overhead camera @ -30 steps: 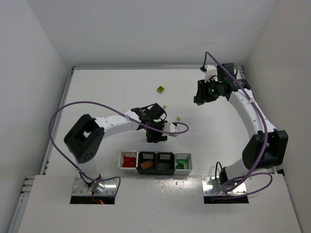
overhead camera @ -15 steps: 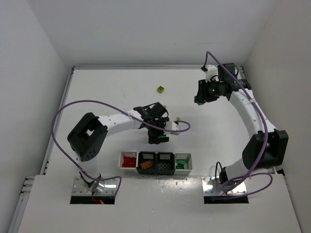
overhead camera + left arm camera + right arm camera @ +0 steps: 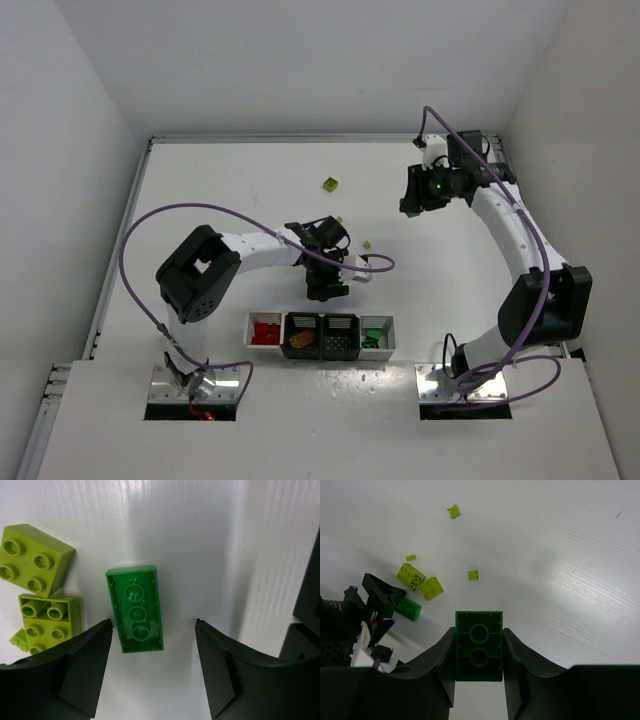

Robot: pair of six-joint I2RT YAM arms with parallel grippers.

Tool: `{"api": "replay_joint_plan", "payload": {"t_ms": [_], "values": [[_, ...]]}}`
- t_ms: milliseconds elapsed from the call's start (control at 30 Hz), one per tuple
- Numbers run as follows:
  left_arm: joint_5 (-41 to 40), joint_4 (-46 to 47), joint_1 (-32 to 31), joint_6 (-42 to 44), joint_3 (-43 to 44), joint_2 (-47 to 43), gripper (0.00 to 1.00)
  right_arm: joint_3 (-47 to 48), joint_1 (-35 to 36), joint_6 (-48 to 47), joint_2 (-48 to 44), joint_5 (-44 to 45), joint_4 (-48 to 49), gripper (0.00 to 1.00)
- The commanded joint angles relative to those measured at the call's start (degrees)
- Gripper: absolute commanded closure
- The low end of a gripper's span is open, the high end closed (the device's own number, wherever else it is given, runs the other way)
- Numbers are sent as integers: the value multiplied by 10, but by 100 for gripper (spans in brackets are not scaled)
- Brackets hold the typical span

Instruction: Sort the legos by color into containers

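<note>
My right gripper swings back over the end white container (image 3: 374,338) next and releases the dark green lego there, since green legos already lie in that container.
My left gripper (image 3: 152,625) is open and low over the table. A green lego (image 3: 135,609) lies upside down between its fingertips, close to the left finger (image 3: 87,665) and apart from the right one. Two yellow-green legos (image 3: 34,559) (image 3: 50,622) lie just to its left. My right gripper (image 3: 479,635) is shut on a dark green lego (image 3: 479,645), held high at the back right (image 3: 412,205). The containers (image 3: 320,335) stand in a row near the front, below the left gripper (image 3: 327,288). They hold red legos (image 3: 265,331), a brown-orange lego (image 3: 300,340) and green legos (image 3: 373,340).
A yellow-green brick (image 3: 330,183) lies alone at the back of the table. Small yellow-green pieces (image 3: 367,244) (image 3: 339,220) lie right of the left gripper. A purple cable (image 3: 375,265) loops beside the left wrist. White walls bound the table on three sides.
The left arm's elbow has swung right and forward, and its gripper has shifted slightly toward the containers. The right arm has not moved.
</note>
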Motion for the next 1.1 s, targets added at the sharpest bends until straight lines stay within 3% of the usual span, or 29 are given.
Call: {"api": "replay_joint_plan", "payload": {"t_ms": [0, 67, 233, 400, 500, 667, 867, 1067], "values": [[9, 10, -2, -9, 24, 11, 28, 7, -2, -3, 0, -6, 1, 100], [9, 22, -2, -20, 24, 18, 29, 7, -2, -14, 0, -12, -5, 100], [1, 41, -7, -45, 19, 18, 44, 14, -2, -83, -15, -78, -42, 100], [15, 53, -7, -92, 8, 7, 73, -13, -2, -148, -60, -68, -83, 100], [21, 58, 9, -124, 8, 1, 83, -31, -2, -162, -84, -54, -102, 100], [55, 66, 66, -200, 24, -42, 86, -48, -7, -188, -132, -100, -149, 100], [118, 86, 185, -305, 48, -132, 86, -118, 7, -228, -201, -225, -181, 100], [126, 73, 235, -317, 43, -217, 87, -157, 52, -274, -230, -273, -205, 100]]}}
